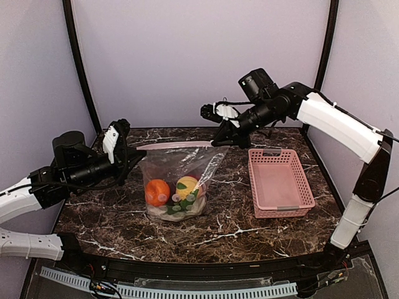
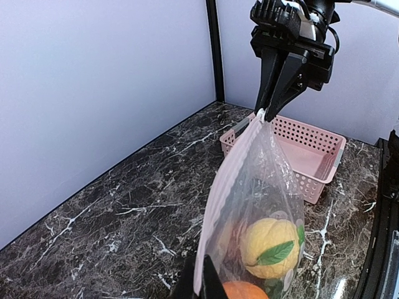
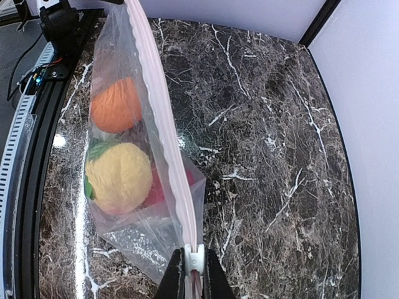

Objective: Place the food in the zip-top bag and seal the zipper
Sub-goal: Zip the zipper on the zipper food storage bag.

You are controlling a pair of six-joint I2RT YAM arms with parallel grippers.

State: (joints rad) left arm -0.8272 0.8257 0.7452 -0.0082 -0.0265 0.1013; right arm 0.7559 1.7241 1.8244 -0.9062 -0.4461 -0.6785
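Note:
The right gripper moves the slider it holds slightly toward the basket next, then down toward the table, since the zipper looks closed.
The clear zip-top bag point(image 1: 181, 167) hangs stretched between my two grippers above the dark marble table. Its pale pink zipper point(image 1: 177, 145) runs level along the top. Inside lie the orange piece point(image 1: 157, 192), the yellow piece point(image 1: 187, 185), a red piece point(image 3: 163, 190) and white pieces point(image 1: 171, 212) at the bottom. My left gripper point(image 1: 132, 151) is shut on the zipper's left end point(image 2: 227, 180). My right gripper point(image 1: 225, 141) is shut on the white slider point(image 3: 194, 258) at the right end. The zipper point(image 3: 163, 124) looks closed along its length.
An empty pink lattice basket point(image 1: 277, 184) stands on the table to the right of the bag, also in the left wrist view point(image 2: 312, 146). Lilac walls enclose the back and sides. A black rail point(image 1: 187, 271) runs along the near edge.

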